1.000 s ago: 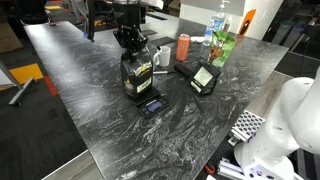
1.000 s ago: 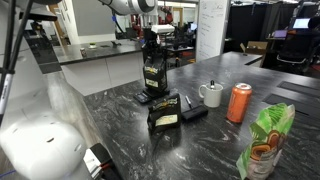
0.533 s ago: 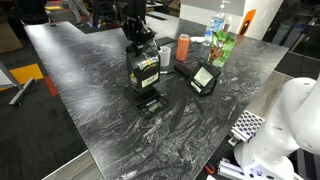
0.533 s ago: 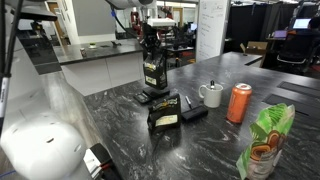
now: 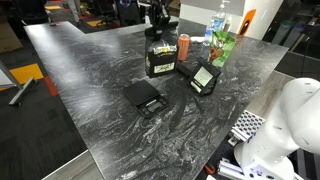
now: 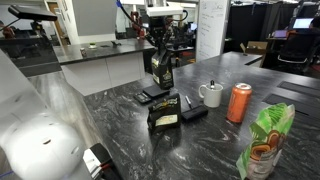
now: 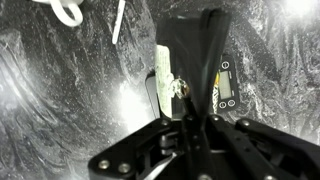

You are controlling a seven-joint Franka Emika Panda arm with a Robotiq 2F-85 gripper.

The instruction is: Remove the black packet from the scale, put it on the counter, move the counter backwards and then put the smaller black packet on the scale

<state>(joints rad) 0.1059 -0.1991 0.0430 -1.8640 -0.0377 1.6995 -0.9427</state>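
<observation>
I will move my gripper toward the smaller black packet (image 5: 204, 77) and lower the larger one onto the bare counter beside the scale to release it, because that spot is clear.
My gripper (image 5: 159, 38) (image 6: 160, 47) is shut on the top of the black packet (image 5: 161, 60) (image 6: 163, 70), the larger pouch with a yellow-gold label. The packet hangs upright, lifted off the scale (image 5: 143, 96) (image 6: 154, 96), which lies bare on the dark marble counter (image 5: 90, 70) (image 6: 215, 140). The smaller black packet (image 5: 204, 77) (image 6: 164, 112) with a pale label stands beside the scale. In the wrist view the jaws (image 7: 188, 115) clamp the packet's top (image 7: 195, 50); the scale's display (image 7: 228, 85) shows below.
An orange can (image 5: 183, 46) (image 6: 239, 102), a white mug (image 6: 211, 94), a green snack bag (image 5: 222, 47) (image 6: 265, 140) and a water bottle (image 5: 218, 24) stand nearby. A flat black object (image 6: 194, 111) lies by the smaller packet. The counter edge runs along the left.
The gripper has lifted the black packet off the scale and carried it away toward the can. The scale is now uncovered.
</observation>
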